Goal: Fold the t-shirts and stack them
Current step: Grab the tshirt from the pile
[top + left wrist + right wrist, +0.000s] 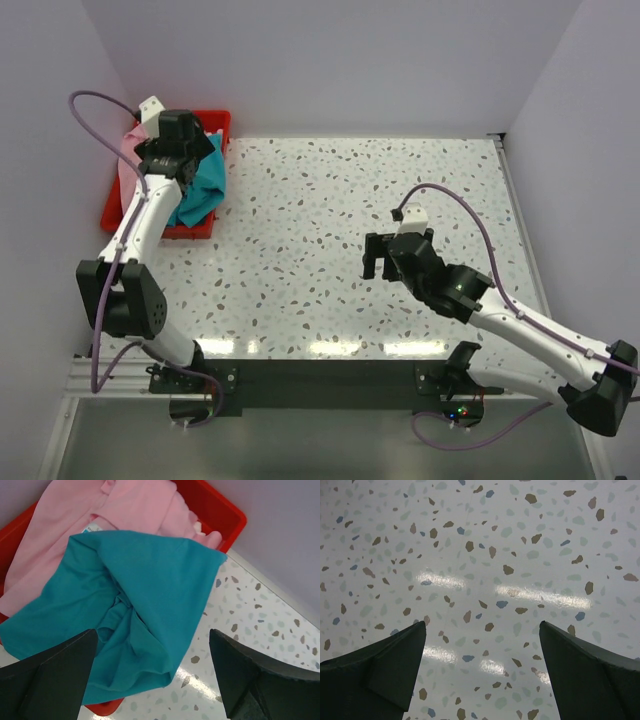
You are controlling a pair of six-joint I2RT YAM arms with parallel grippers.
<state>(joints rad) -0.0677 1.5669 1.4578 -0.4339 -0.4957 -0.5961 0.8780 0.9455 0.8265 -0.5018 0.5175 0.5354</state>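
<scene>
The teal shirt lies on top of the light pink one, so I need to bring my left gripper down onto the raised fold amid the teal cloth [203,182] [142,628] and close it.
The teal t-shirt [203,188] lies crumpled in the red bin [213,122] at the far left and hangs over its right rim. In the left wrist view the teal shirt [145,595] lies on top of the light pink t-shirt [65,525], whose small neck label [92,529] shows. A strip of pink [130,150] shows in the top view. My left gripper [172,160] hovers open above the bin, over the teal shirt [152,672]. My right gripper [378,262] is open and empty above bare table [482,632].
The speckled white table [330,230] runs from the bin to the right wall. White walls enclose the far side and both sides. A purple cable [100,100] loops from the left arm near the left wall.
</scene>
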